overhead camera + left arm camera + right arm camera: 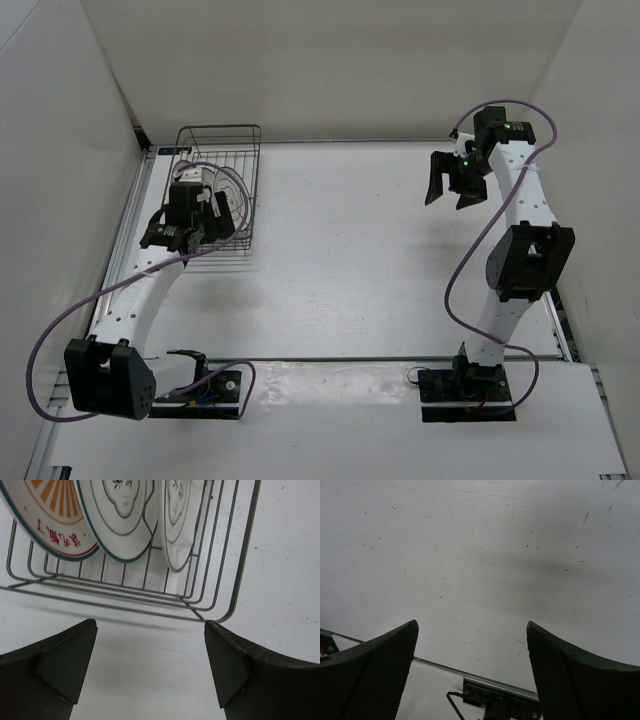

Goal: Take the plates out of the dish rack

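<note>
The second white plate's upper rim is outward of my left gripper and edge-on to its fingers, so the gripper will next move outward over the rack and close there.
The dark wire dish rack stands at the table's far left. In the left wrist view its near wall crosses the frame, and three plates stand upright in it: an orange-patterned plate on the left, a white plate in the middle and a second white plate on the right, edge-on. My left gripper is open just outside the rack's near end, its jaws empty over bare table. My right gripper hangs open and empty above the far right of the table.
White walls enclose the table on the left, back and right. A metal rail runs under the right gripper in its wrist view. The arm bases sit at the near edge, with purple cables looping beside each arm.
</note>
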